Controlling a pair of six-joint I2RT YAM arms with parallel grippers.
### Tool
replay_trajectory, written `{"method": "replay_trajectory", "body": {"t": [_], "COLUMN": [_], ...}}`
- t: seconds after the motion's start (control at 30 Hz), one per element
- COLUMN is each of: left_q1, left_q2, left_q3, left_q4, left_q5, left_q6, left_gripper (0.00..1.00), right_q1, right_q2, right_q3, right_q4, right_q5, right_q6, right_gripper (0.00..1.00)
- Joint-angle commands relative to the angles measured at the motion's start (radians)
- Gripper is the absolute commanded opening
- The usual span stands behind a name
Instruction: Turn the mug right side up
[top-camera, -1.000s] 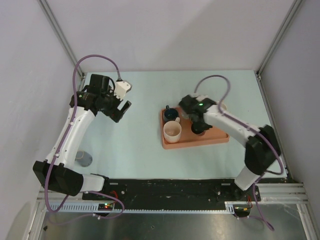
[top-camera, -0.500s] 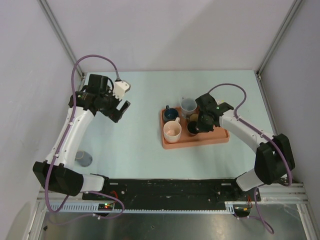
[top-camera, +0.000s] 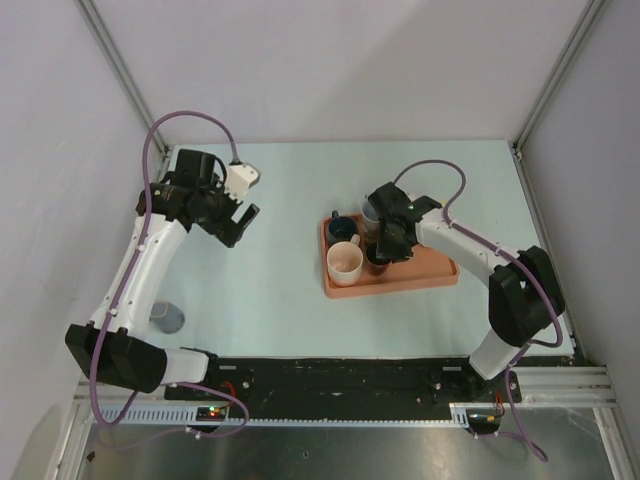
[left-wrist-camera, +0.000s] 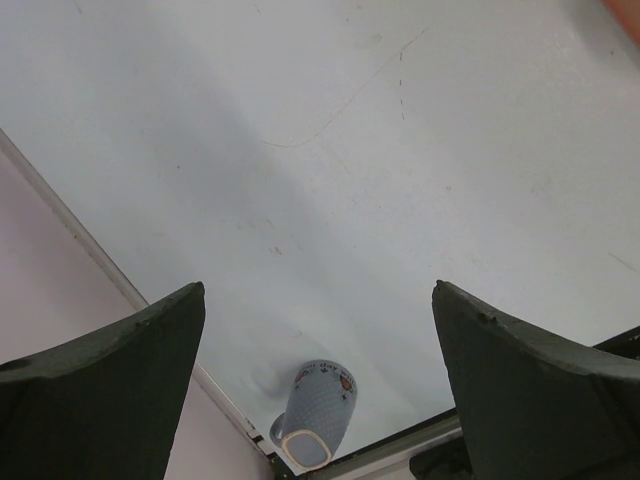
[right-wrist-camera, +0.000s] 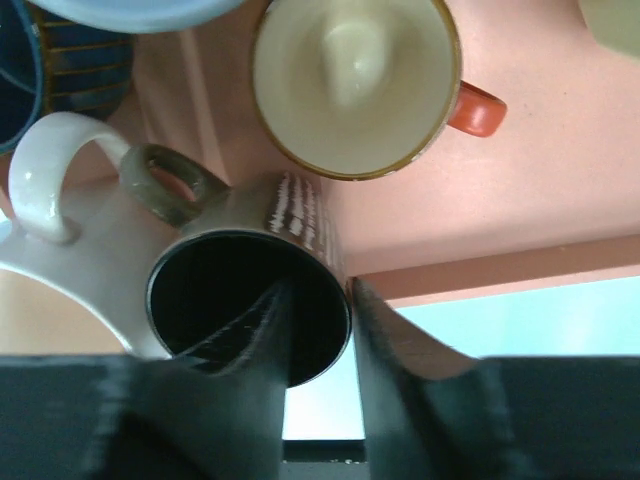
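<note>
I need to move my left gripper back and lower it around the upturned base, as the dotted mug (left-wrist-camera: 315, 425) stands base up, below and back of it.
A dark brown mug (right-wrist-camera: 245, 300) with an olive handle stands mouth up on the salmon tray (top-camera: 430, 272); it also shows in the top view (top-camera: 377, 260). My right gripper (right-wrist-camera: 322, 288) is opening at its rim, one finger inside and one outside; in the top view the gripper (top-camera: 385, 247) covers only part of the mug. My left gripper (top-camera: 238, 222) hangs open and empty over the left of the table, also seen in its wrist view (left-wrist-camera: 320, 290). A grey-blue dotted mug (left-wrist-camera: 315, 425) stands near the table's left front edge (top-camera: 168, 318), apparently base up.
The tray also holds a white mug (top-camera: 345, 262), a dark blue mug (top-camera: 340, 228), a grey mug (top-camera: 371, 210) and a cream-lined mug with an orange handle (right-wrist-camera: 355, 85), all crowded beside the dark mug. Enclosure walls stand at both sides.
My right gripper swung out to the right, then came back left onto the dark mug, which has shifted slightly left on the tray. The left arm has barely moved.
</note>
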Motion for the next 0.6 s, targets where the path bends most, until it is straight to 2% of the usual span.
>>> {"method": "replay_trajectory", "body": {"t": [0.0,0.17,0.33,0.37,0.5,0.57], "left_q1": [0.011,0.118,0.355,0.411,0.608,0.685], "left_q2": [-0.015,0.009,-0.013,-0.022,-0.047,-0.059], "left_q3": [0.012,0.004,-0.056,-0.068,-0.116,-0.144], "left_q4": [-0.077,-0.164,-0.211,-0.213,-0.216,-0.220], "left_q5": [0.014,0.000,-0.051,-0.055,-0.048,-0.021], "left_q6": [0.068,0.105,0.192,0.217,0.289,0.312], "left_gripper": [0.99,0.98,0.98,0.97,0.80,0.82], "right_q1": [0.009,0.006,0.024,0.027,0.037,0.043], "right_q2": [0.002,-0.035,-0.093,-0.101,-0.127,-0.134], "right_q3": [0.090,0.157,0.231,0.240,0.267,0.271], "right_q4": [-0.062,-0.122,-0.151,-0.149,-0.144,-0.141], "right_q5": [0.048,0.081,0.092,0.086,0.070,0.069], "right_q6": [-0.014,-0.034,-0.095,-0.102,-0.117,-0.121], "right_gripper": [0.41,0.55,0.67,0.69,0.79,0.83]}}
